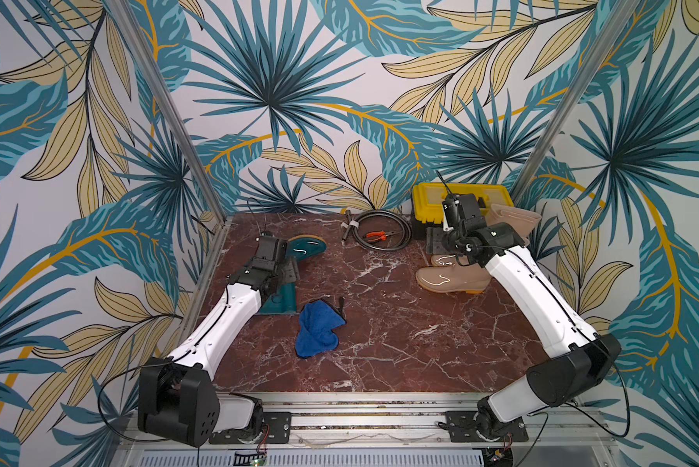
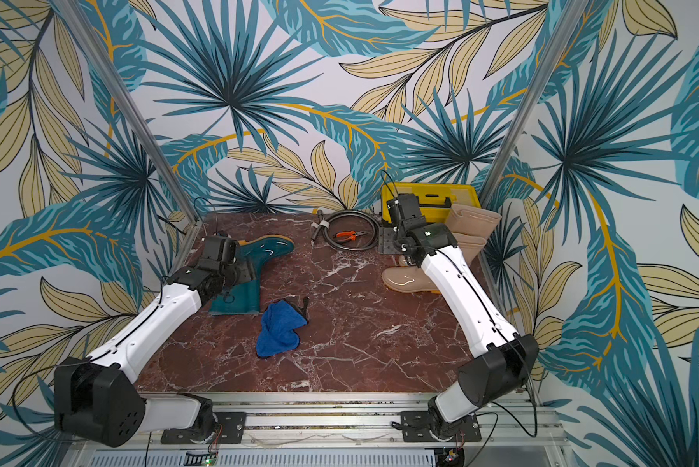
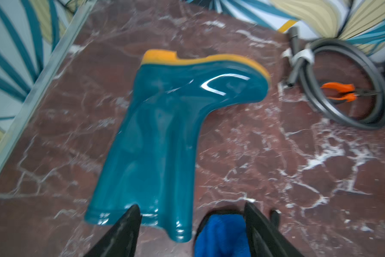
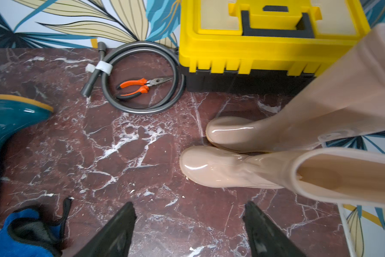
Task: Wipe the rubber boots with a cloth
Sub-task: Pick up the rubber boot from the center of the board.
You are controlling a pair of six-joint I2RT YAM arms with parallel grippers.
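Observation:
The teal boot is lying on its side. My right gripper needs to move next across the marble and down onto the teal boot's rim corner (image 1: 292, 308) beside the cloth.
A dark teal rubber boot (image 1: 307, 246) (image 2: 267, 248) (image 3: 160, 124) lies on its side at the table's left, its orange-yellow sole toward the back wall. Two beige rubber boots (image 1: 446, 279) (image 4: 220, 166) stand upright side by side at the right. The blue cloth (image 1: 317, 333) (image 2: 279, 329) (image 3: 220, 235) lies crumpled on the marble beside the teal boot's shaft opening, held by nothing. My left gripper (image 1: 288, 271) (image 3: 191, 208) hangs open above the teal shaft. My right gripper (image 1: 436, 238) (image 4: 189, 205) is open and empty, above bare marble left of the beige boots.
A yellow and black toolbox (image 1: 461, 198) (image 4: 265, 44) stands at the back right, behind the beige boots. A coiled grey hose (image 1: 380, 232) (image 4: 142, 106) with orange pliers (image 4: 135, 86) inside it lies at the back middle. Metal frame posts (image 1: 202, 161) rise at both back corners.

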